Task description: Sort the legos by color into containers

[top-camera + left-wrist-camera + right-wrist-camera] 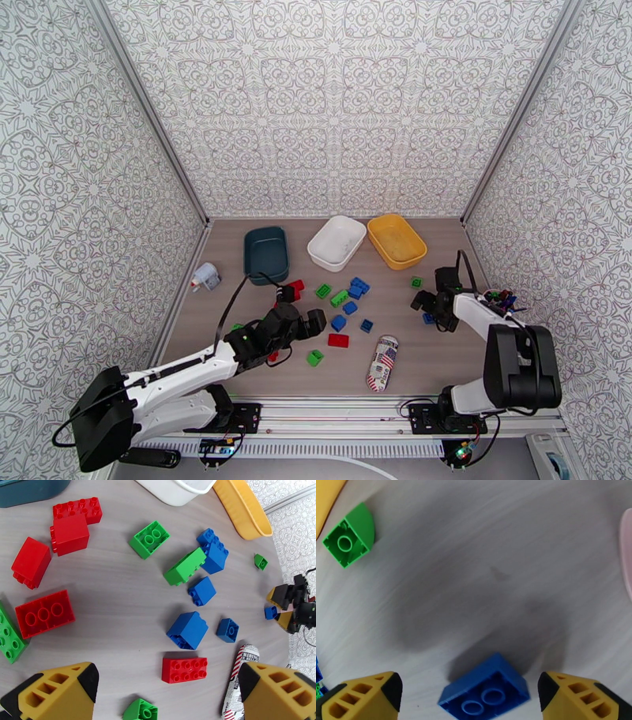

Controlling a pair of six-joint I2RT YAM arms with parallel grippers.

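Observation:
My right gripper is to sweep low over the table toward the central legos next. It will then close on the blue brick [486, 693], because the brick lies crooked between the open fingers.
The legos lie scattered mid-table: red ones [44, 614] to the left, green [149, 539] and blue [188, 630] ones in the centre. At the back stand the dark teal bin [266, 254], the white bin [336, 242] and the yellow bin [396, 239]. My left gripper [304, 308] hovers open over the pile, and a red brick [184, 670] lies just ahead of its fingers [59, 693]. My right gripper [470, 699] is open and low, with a blue brick [486, 693] between its fingers, untouched. A small green brick [349, 535] lies beyond it.
A printed glasses case [382, 362] lies at the front, right of the left gripper. A pink cup of markers [498, 300] stands by the right wall. A small white-grey object [205, 276] sits near the left wall.

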